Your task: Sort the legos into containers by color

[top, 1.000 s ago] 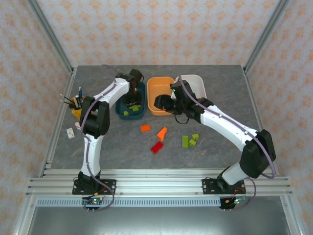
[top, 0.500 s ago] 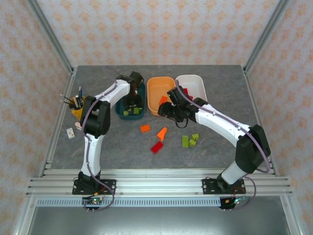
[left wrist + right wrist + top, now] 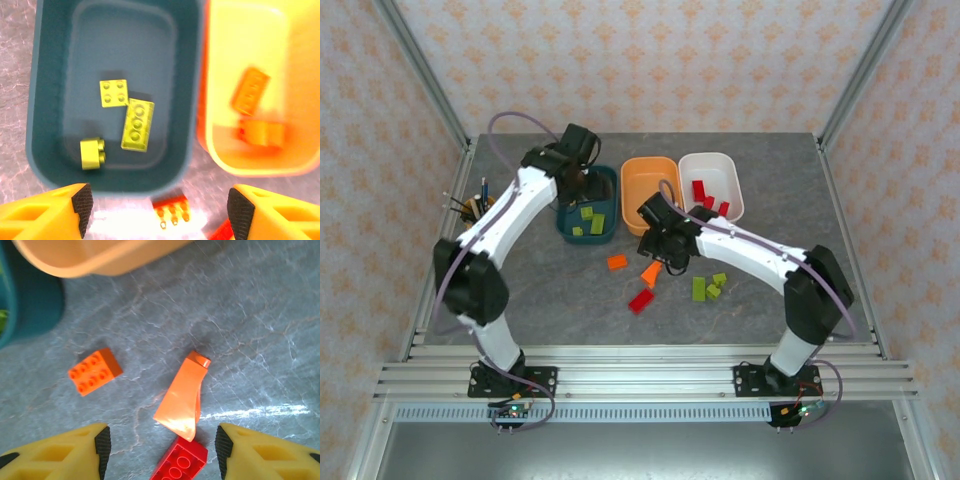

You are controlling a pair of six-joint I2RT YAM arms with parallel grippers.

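My open right gripper goes down to the orange slope piece below next, fingers around its middle (image 3: 651,273) (image 3: 183,394), since the red brick crowds the orange piece's near end.
My left gripper (image 3: 575,178) hangs open over the dark teal tub (image 3: 588,240), nothing between its fingers. Three lime bricks (image 3: 137,125) lie in that teal tub (image 3: 115,45). The orange tub (image 3: 235,40) beside it holds orange bricks (image 3: 250,91). My right gripper (image 3: 161,452) is open, low over the table, above an orange slope piece (image 3: 181,400) and a red brick (image 3: 180,462). An orange brick (image 3: 94,371) lies to their left. Lime bricks (image 3: 700,288) lie loose right of the right gripper (image 3: 660,255). The white tub (image 3: 710,158) holds red bricks (image 3: 700,190).
A yellow cup with pens (image 3: 475,210) stands at the table's left edge, with a small white item (image 3: 464,270) nearer. The three tubs sit side by side at the back. Metal frame posts rise at the table's back corners.
My left gripper opened and rose from the teal tub, where one more lime brick now lies. My right arm swung from over the orange tub toward the loose orange pieces.
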